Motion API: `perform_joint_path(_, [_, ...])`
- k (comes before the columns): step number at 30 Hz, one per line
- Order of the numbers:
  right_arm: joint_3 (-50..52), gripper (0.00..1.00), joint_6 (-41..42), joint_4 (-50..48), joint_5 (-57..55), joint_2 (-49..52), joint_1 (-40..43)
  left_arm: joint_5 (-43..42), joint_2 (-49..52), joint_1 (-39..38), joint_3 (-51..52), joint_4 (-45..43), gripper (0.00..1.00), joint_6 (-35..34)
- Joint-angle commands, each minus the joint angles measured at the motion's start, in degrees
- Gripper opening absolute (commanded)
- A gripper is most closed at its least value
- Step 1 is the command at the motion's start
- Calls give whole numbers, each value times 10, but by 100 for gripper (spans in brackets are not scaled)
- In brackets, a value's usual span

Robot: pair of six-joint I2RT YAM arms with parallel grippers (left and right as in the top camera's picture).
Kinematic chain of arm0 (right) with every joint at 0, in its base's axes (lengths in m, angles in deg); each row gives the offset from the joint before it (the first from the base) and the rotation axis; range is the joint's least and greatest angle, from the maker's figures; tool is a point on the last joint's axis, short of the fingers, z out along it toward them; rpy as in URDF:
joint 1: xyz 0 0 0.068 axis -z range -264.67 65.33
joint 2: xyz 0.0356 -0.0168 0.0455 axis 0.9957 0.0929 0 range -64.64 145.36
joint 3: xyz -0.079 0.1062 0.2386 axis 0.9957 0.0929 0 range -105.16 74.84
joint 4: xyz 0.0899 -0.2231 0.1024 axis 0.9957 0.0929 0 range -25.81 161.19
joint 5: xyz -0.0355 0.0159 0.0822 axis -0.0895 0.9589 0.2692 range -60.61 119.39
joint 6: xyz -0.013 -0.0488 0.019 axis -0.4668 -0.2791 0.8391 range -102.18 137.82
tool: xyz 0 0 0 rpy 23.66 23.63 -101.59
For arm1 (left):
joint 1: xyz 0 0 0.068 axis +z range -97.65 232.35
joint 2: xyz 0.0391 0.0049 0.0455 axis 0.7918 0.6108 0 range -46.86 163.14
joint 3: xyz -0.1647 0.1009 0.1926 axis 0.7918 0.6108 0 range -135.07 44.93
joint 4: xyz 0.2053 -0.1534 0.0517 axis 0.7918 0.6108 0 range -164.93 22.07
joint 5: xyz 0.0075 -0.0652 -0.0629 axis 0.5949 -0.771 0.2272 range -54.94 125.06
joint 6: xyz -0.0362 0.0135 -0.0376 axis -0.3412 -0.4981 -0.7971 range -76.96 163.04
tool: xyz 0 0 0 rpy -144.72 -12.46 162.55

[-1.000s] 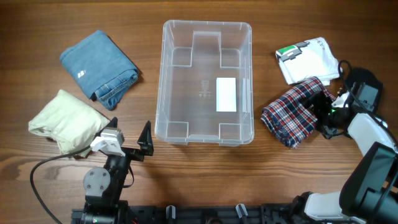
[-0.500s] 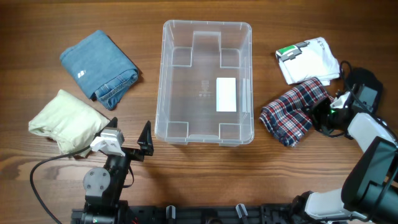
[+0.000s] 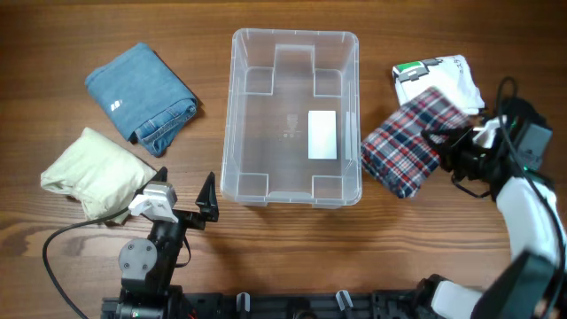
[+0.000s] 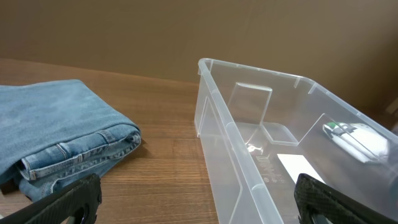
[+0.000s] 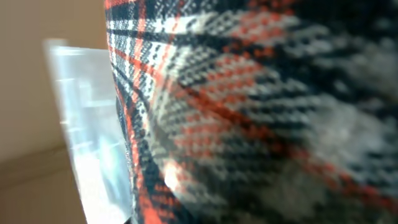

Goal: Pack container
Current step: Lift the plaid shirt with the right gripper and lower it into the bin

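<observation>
My right gripper next lifts the cloth over the container's side, left in the overhead view, then lowers and releases it on the container's bare bottom (image 3: 276, 112) beside the label.
The clear container (image 3: 295, 40) stands in the middle of the table, with only a white label on its base. My right gripper (image 3: 440, 146) is shut on a folded red, white and navy plaid cloth (image 3: 406, 149), which hangs lifted just right of the container's right wall. In the right wrist view the plaid cloth (image 5: 261, 112) fills the frame and hides the fingers, with the container's wall (image 5: 87, 124) at the left. My left gripper (image 3: 182, 206) stands open and holds nothing at the container's front left corner. Its wrist view shows the container's rim (image 4: 249, 68).
Folded blue jeans (image 3: 142, 96) lie at the back left, also seen in the left wrist view as jeans (image 4: 56, 130). A cream cloth (image 3: 93, 173) lies front left. A white packaged garment (image 3: 438, 75) sits at the back right, behind the plaid cloth.
My right gripper shut on the plaid cloth, raised it off the table and carried it left toward the container. The left arm stayed still.
</observation>
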Motion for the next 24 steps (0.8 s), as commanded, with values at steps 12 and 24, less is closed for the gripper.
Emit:
perform_joint_path(12, [-97, 4, 90, -13, -5, -252, -104, -5, 0, -3, 5, -2, 100, 9])
perform_joint_path(24, [-122, 4, 76, -73, -233, -180, -366, -5, 0, -3, 5, -2, 100, 9])
